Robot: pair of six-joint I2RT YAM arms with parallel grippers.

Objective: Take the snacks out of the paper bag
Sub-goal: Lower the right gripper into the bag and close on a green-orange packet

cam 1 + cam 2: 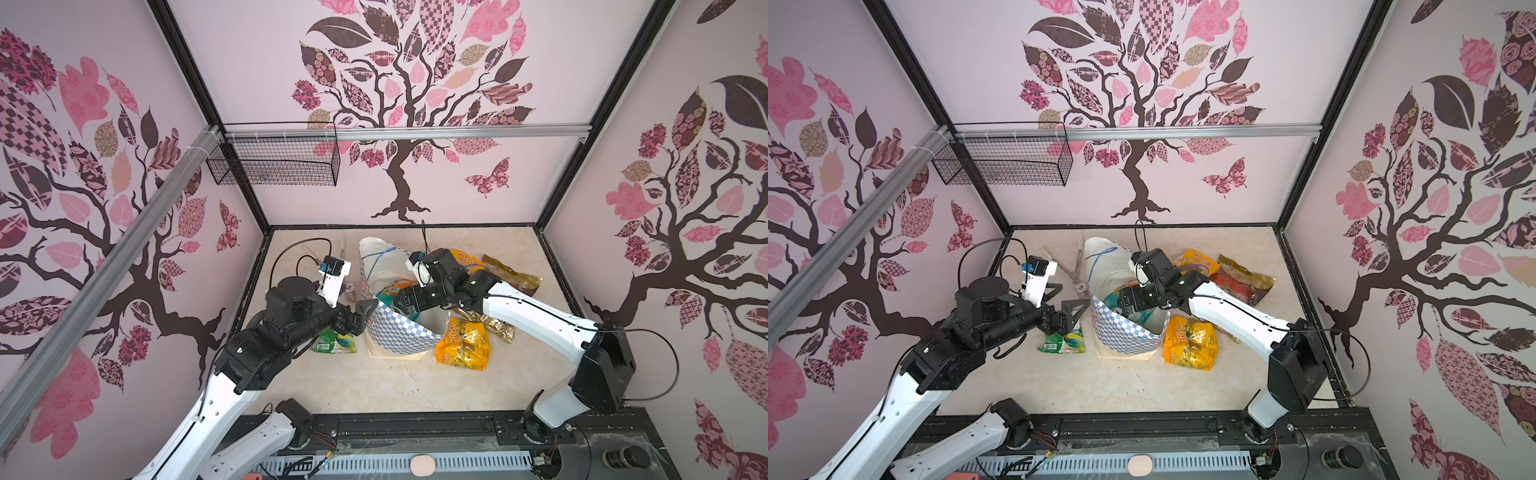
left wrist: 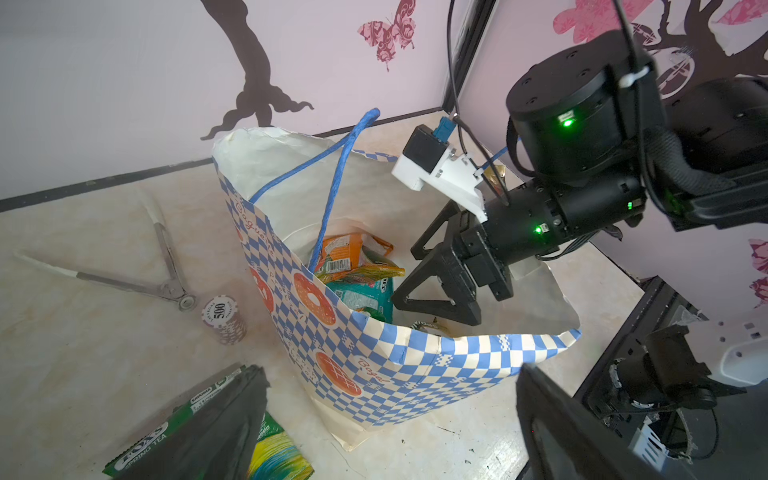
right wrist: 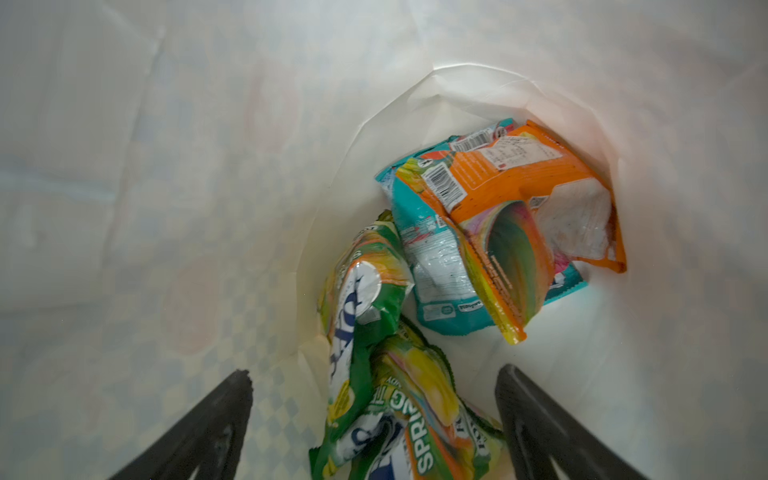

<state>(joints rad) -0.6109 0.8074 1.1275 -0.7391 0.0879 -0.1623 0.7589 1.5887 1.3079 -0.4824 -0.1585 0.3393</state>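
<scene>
I should next lower my right gripper deeper into the paper bag and close it on the green packet's middle (image 3: pixel 392 388).
The blue-and-white checked paper bag (image 1: pixel 399 332) (image 1: pixel 1125 334) (image 2: pixel 374 361) stands upright with its mouth open. Inside it lie an orange packet (image 3: pixel 519 178) (image 2: pixel 349 253), a teal packet (image 3: pixel 436 257) (image 2: pixel 365 295) and a green packet (image 3: pixel 365 324). My right gripper (image 1: pixel 400 305) (image 1: pixel 1125 305) (image 2: pixel 405 276) (image 3: pixel 374 376) reaches into the bag, open, its fingers either side of the green packet. Just outside the bag's left wall my left gripper (image 1: pixel 359 318) (image 1: pixel 1069 318) (image 2: pixel 386 399) is open and holds nothing. Under it lies a green packet (image 1: pixel 334 343) (image 2: pixel 274 453).
Right of the bag lie two yellow-orange packets (image 1: pixel 463 343) (image 1: pixel 467 259) and a gold-red packet (image 1: pixel 513 274). Metal tongs (image 2: pixel 162 270) and a small stack of poker chips (image 2: pixel 224 318) are behind the left gripper. A black wire basket (image 1: pixel 274 160) hangs on the back wall.
</scene>
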